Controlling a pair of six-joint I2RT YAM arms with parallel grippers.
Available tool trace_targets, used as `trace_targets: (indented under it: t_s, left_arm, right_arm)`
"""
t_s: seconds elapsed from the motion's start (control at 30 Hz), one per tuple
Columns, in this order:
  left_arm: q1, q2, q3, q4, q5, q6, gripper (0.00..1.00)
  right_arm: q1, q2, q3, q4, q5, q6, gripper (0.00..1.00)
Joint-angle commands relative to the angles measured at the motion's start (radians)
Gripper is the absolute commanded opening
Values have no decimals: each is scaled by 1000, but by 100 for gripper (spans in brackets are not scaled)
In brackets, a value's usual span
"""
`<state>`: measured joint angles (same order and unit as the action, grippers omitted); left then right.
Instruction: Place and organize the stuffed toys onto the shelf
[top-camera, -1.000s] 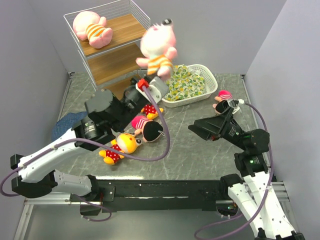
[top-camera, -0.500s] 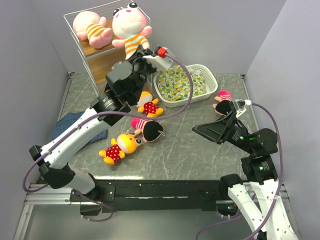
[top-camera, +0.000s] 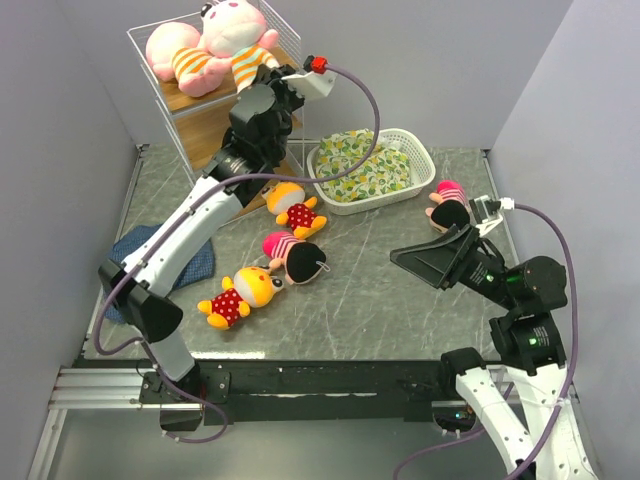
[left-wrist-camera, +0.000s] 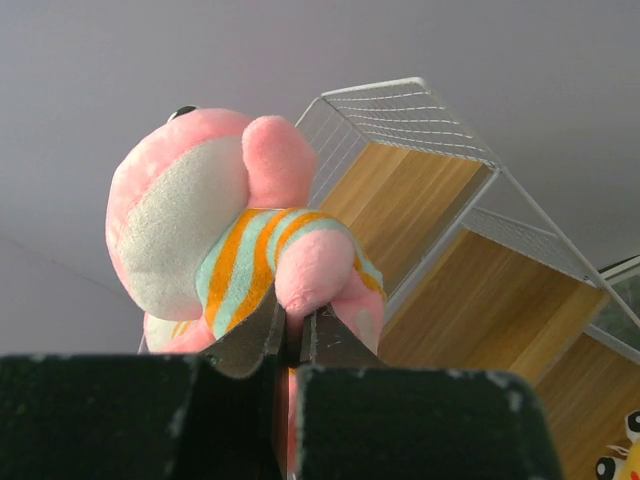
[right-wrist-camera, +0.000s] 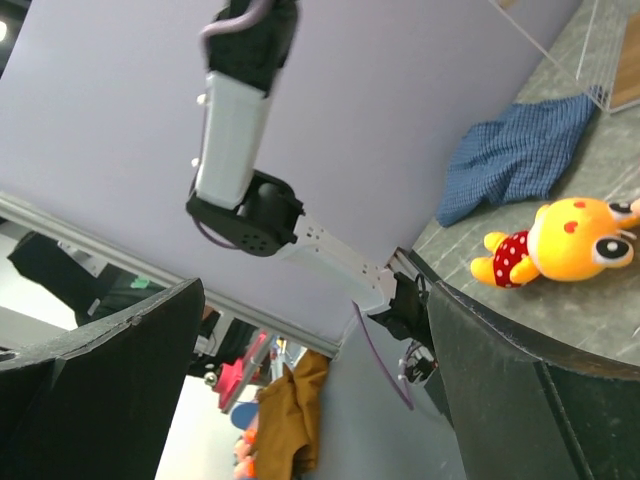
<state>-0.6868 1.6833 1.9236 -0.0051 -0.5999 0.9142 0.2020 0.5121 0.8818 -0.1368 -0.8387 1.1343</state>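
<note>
I should move my left gripper to the right in the top view, over the top board's bare end (left-wrist-camera: 412, 188), and let go of the pig's leg, because the held pig crowds another.
My left gripper (top-camera: 262, 72) is raised at the top tier of the wire shelf (top-camera: 288, 47) and is shut on a pink pig (top-camera: 238, 38) in an orange-striped shirt; in the left wrist view the fingers pinch the pig (left-wrist-camera: 240, 240) by a leg. Another pig (top-camera: 178, 55) lies on the top board beside it. On the table lie two orange-yellow animals (top-camera: 296, 209) (top-camera: 240, 294), a pink-hatted doll (top-camera: 296, 256) and a second doll (top-camera: 448, 203) at the right. My right gripper (top-camera: 422, 263) is open and empty, held above the table's right side.
A white lattice basket (top-camera: 418, 150) with a yellow-green cloth bundle (top-camera: 362, 167) stands right of the shelf. A blue cloth (top-camera: 155, 252) lies at the table's left. Grey walls close in on three sides.
My left arm has swung left and slightly down, carrying the pig from above the basket to the shelf's top tier beside the other pig. The right gripper rose slightly.
</note>
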Motion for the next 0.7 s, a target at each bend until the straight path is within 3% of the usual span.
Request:
trace_targets:
  t_s: [0.0, 0.37, 0.67]
  left_arm:
    - [35, 29, 81, 33, 66, -14, 4]
    - [47, 118, 170, 51, 81, 25, 6]
    - [41, 85, 150, 74, 116, 11, 6]
  right_arm:
    - [-4, 20, 43, 40, 1, -16, 100]
    - [-4, 54, 49, 105, 1, 7, 100]
    - [-4, 66, 43, 120, -8, -2, 100]
